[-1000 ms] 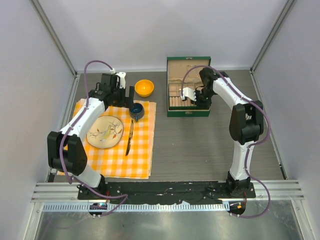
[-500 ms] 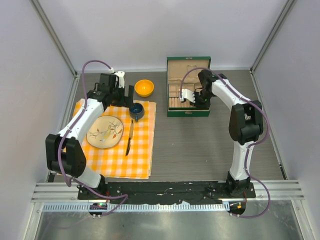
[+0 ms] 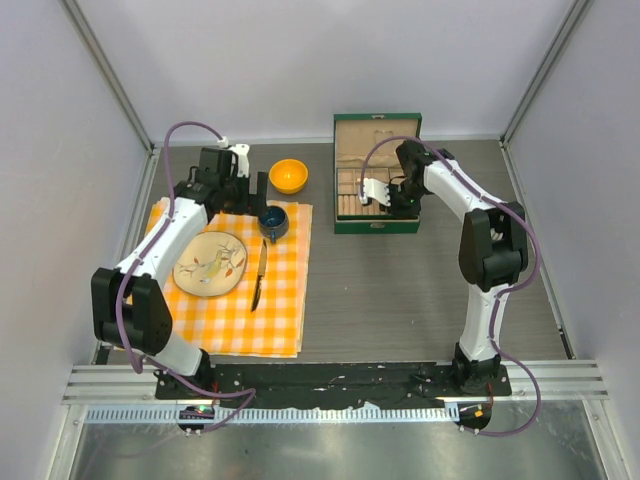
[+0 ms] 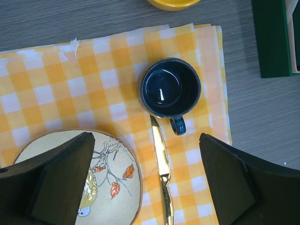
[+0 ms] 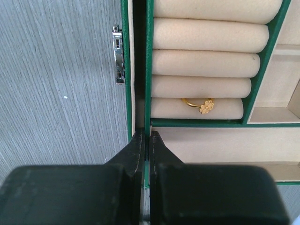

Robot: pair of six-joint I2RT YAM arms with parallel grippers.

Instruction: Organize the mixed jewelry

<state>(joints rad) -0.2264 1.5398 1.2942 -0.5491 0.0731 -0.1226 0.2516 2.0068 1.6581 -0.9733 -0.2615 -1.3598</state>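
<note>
The inner tray in my right gripper will next go back against the jewellery box's front side (image 3: 376, 222) (image 5: 128, 70), which is back of my fingers across a dark gap. Then I will let go of the tray.
A green jewellery box (image 3: 377, 224) stands open at the back right. My right gripper (image 3: 398, 208) reaches into it. In the right wrist view the jaws (image 5: 146, 133) are shut on the thin green wall of the inner tray (image 5: 148, 61), just behind the box's front wall and latch (image 5: 118, 55). A small gold flower ring (image 5: 202, 106) sits between the cream ring rolls. My left gripper (image 3: 247, 192) is open and empty above the checked cloth (image 4: 56, 84), over the knife (image 4: 162, 161). The silvery hoop bracelet and the pale bead pieces are out of view.
On the yellow checked cloth (image 3: 270, 300) lie a bird-pattern plate (image 3: 208, 264), a gold knife (image 3: 258, 275) and a dark blue cup (image 3: 273, 221). An orange bowl (image 3: 289, 176) stands behind the cloth. Bare grey table lies between the cloth and the box.
My right gripper has sunk slightly at the box's front edge. My left arm has risen a little. Nothing else has moved.
</note>
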